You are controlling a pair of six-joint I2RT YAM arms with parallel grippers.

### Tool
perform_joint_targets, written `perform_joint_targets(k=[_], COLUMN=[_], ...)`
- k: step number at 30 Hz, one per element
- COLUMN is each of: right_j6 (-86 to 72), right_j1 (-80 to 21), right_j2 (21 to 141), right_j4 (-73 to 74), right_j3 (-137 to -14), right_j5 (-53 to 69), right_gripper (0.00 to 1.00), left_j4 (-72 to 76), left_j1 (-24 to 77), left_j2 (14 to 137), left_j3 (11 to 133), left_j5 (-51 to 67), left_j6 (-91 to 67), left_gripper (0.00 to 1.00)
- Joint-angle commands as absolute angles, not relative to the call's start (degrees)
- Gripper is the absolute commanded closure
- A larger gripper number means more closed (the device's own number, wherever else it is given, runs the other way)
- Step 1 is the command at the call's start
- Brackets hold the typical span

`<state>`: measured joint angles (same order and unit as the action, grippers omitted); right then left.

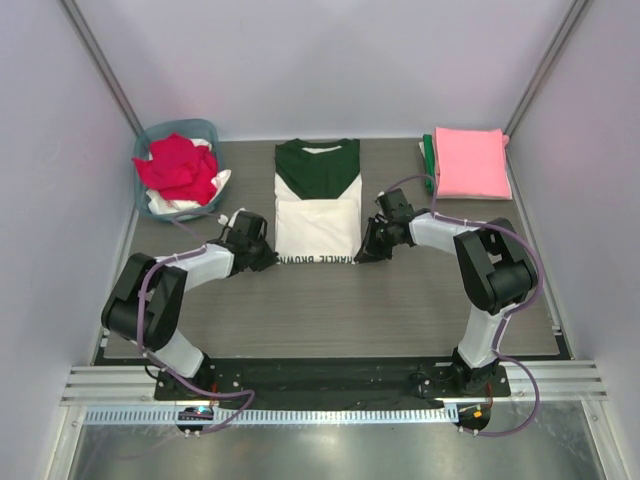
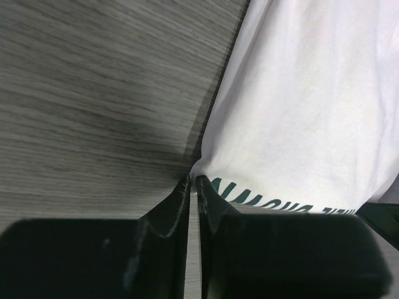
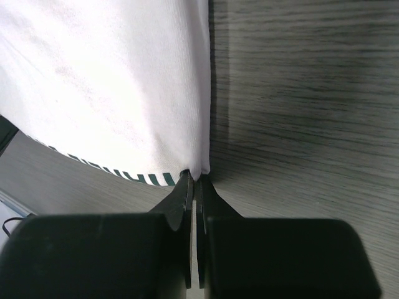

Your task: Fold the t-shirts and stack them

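My right gripper lifts the t-shirt's near corner next, carries it outward and lowers it onto the dark green shoulders to release, since they still lie uncovered.
The cream t-shirt (image 1: pixel 316 222) with dark green shoulders lies flat at the table's middle, its lower part folded up so the print shows reversed along the near edge. My left gripper (image 1: pixel 268 258) is shut on its near left corner (image 2: pixel 201 172). My right gripper (image 1: pixel 364 256) is shut on its near right corner (image 3: pixel 201 168). A folded pink t-shirt (image 1: pixel 470 161) lies at the back right on a green one (image 1: pixel 429 162). Red (image 1: pixel 180 167) and white (image 1: pixel 178 205) shirts fill the basket.
The round teal basket (image 1: pixel 150 135) stands at the back left. The enclosure walls close in at the left, right and back. Bare grey table (image 1: pixel 330 310) lies between the shirt and the arm bases.
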<state>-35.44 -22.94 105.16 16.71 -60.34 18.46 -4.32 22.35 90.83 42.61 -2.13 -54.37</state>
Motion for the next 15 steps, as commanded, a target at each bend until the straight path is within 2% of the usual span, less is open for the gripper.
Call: perform_joint_targets(k=[1, 5, 11, 15], right_j6=[-34.0, -34.5, -35.0, -35.1], right_j1=[-22.7, -22.7, -22.7, -22.7], right_j2=[106.3, 105.4, 102.0, 97.0], right_j4=[16.3, 16.3, 17.3, 18.8], right_j3=[-59.6, -59.5, -58.4, -56.3], right_j5=[17.8, 18.1, 19.1, 19.5], right_gripper=[0.99, 0.99, 0.99, 0.99], left_j4=[-4.8, -4.6, -6.1, -8.4], left_j1=[22.1, 22.1, 22.1, 22.6], left_j2=[93.7, 93.7, 90.4, 82.1], left_j3=[43.3, 44.1, 43.3, 40.4], left_j5=[-4.0, -4.0, -2.8, -2.3], left_j6=[-54.4, -54.3, -54.6, -55.9], left_gripper=[0.93, 1.0, 1.0, 1.0])
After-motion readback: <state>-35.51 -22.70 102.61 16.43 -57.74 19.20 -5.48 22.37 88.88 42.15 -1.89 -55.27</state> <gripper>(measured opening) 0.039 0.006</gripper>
